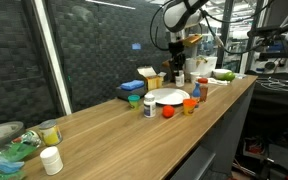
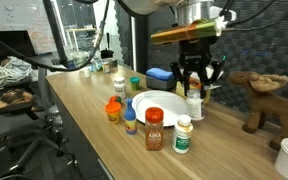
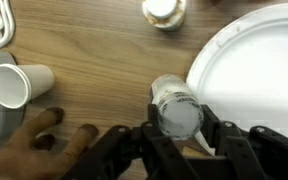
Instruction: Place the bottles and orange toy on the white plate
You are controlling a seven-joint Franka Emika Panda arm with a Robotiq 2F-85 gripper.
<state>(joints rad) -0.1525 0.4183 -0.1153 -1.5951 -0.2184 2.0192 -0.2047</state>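
Note:
The plate's empty bottom lies to the right in the wrist view. My gripper should carry the small white bottle that way, over the plate's rim, and let it go there.
My gripper (image 3: 179, 125) is shut on a small white bottle with a white cap (image 3: 176, 107), which is held in the air just beside the white plate (image 3: 254, 60). In both exterior views the gripper (image 2: 197, 88) (image 1: 177, 66) hangs straight down over that bottle (image 2: 195, 104) at the plate's (image 2: 156, 104) (image 1: 167, 96) far rim. The orange toy (image 2: 114, 108) (image 1: 168, 112) lies on the counter beside the plate. A blue-capped bottle (image 2: 130, 122), a brown bottle (image 2: 154, 129) and a green-labelled bottle (image 2: 184, 134) stand off the plate near its front edge.
A brown moose toy (image 2: 254, 95) stands close by the gripper and a paper cup (image 3: 19, 85) stands upright. A blue block (image 2: 159, 73) sits behind the plate. A white box (image 1: 51, 160) and a white bowl with green fruit beside it sit at the counter's far end.

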